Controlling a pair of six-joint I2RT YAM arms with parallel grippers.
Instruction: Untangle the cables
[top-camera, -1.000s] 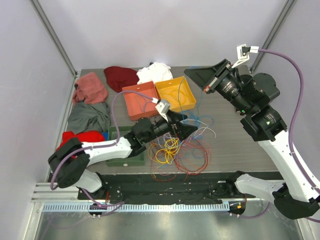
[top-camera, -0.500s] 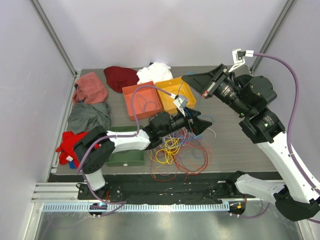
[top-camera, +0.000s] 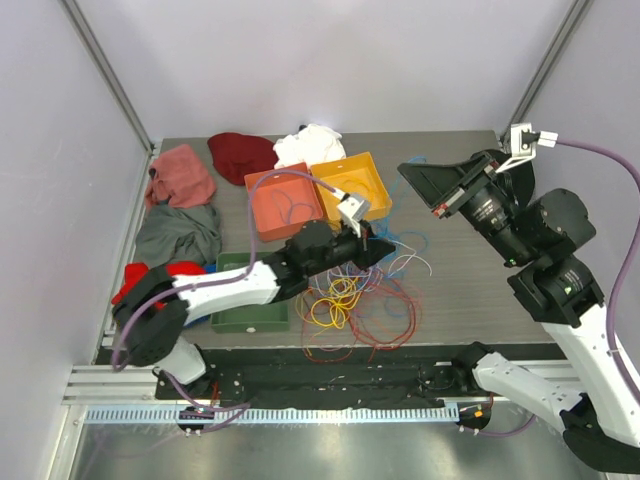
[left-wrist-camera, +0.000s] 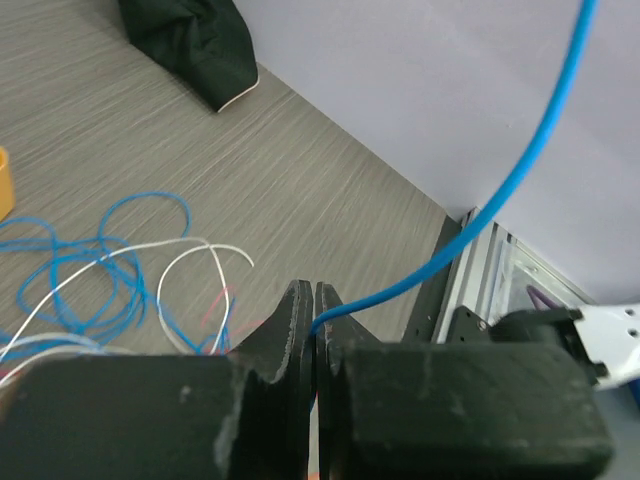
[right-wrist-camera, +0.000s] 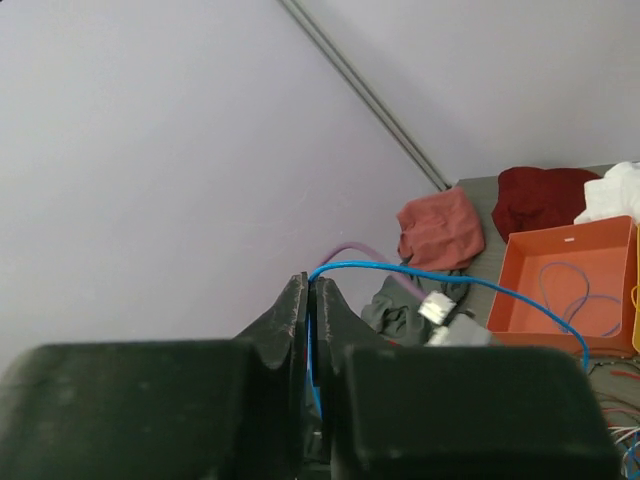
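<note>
Next, my left gripper swings to the left in the top view, then lowers into the orange bin (top-camera: 288, 206) to release its cable, since a blue loop lies there.
The cables (top-camera: 350, 300) lie in a tangle of red, yellow, white and blue loops on the table's front middle. My left gripper (top-camera: 388, 250) is in the air above the pile's back. In the left wrist view it (left-wrist-camera: 315, 292) is shut on a blue cable (left-wrist-camera: 520, 170) that climbs up and to the right. My right gripper (top-camera: 404, 168) hangs high above the table's right side. Its jaws (right-wrist-camera: 312, 280) pinch the same blue cable (right-wrist-camera: 450, 278), which arcs down and away. More blue and white loops (left-wrist-camera: 120, 260) rest on the table.
An orange bin (top-camera: 262, 205) holding a blue loop and a yellow bin (top-camera: 378, 178) stand behind the pile. A green bin (top-camera: 245, 315) lies under the left arm. Pink, maroon, white, grey and red cloths (top-camera: 180, 175) cover the left and back.
The left gripper, open before, has closed on the blue cable at the pile's edge. The right arm has swung right and slightly lower, with the cable still in its jaws.
</note>
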